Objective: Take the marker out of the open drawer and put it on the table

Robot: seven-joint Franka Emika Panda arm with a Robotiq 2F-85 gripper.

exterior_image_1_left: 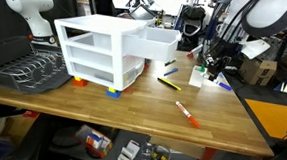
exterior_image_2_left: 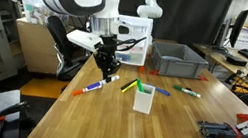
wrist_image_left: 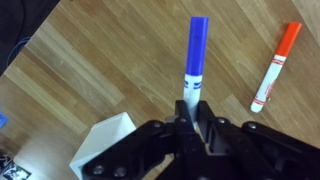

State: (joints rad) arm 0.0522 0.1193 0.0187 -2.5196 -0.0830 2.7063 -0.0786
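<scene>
The held marker is still hanging above the table, so the robot's gripper needs to go down next to the bare wood (exterior_image_1_left: 200, 95) (wrist_image_left: 178, 85) beside the small white cup, clear of the red-and-white marker.
My gripper (wrist_image_left: 188, 122) is shut on the marker (wrist_image_left: 195, 55), a slim marker with a blue cap and a white-and-blue barrel that sticks out past the fingers. It hangs above the wooden table (wrist_image_left: 90, 70). In both exterior views the gripper (exterior_image_1_left: 216, 66) (exterior_image_2_left: 107, 69) is over the table near its end, away from the white three-tier unit (exterior_image_1_left: 90, 52). The top drawer (exterior_image_1_left: 158, 43) stands pulled out; I cannot see inside it.
A red-and-white marker (wrist_image_left: 275, 65) (exterior_image_1_left: 187, 113) lies on the table near the gripper. A small white cup (exterior_image_2_left: 143, 98) (exterior_image_1_left: 196, 77), a yellow-and-black pen (exterior_image_1_left: 168, 84) and green pens (exterior_image_2_left: 187, 90) are nearby. There is a grey bin (exterior_image_2_left: 177, 58) and a dish rack (exterior_image_1_left: 29, 71).
</scene>
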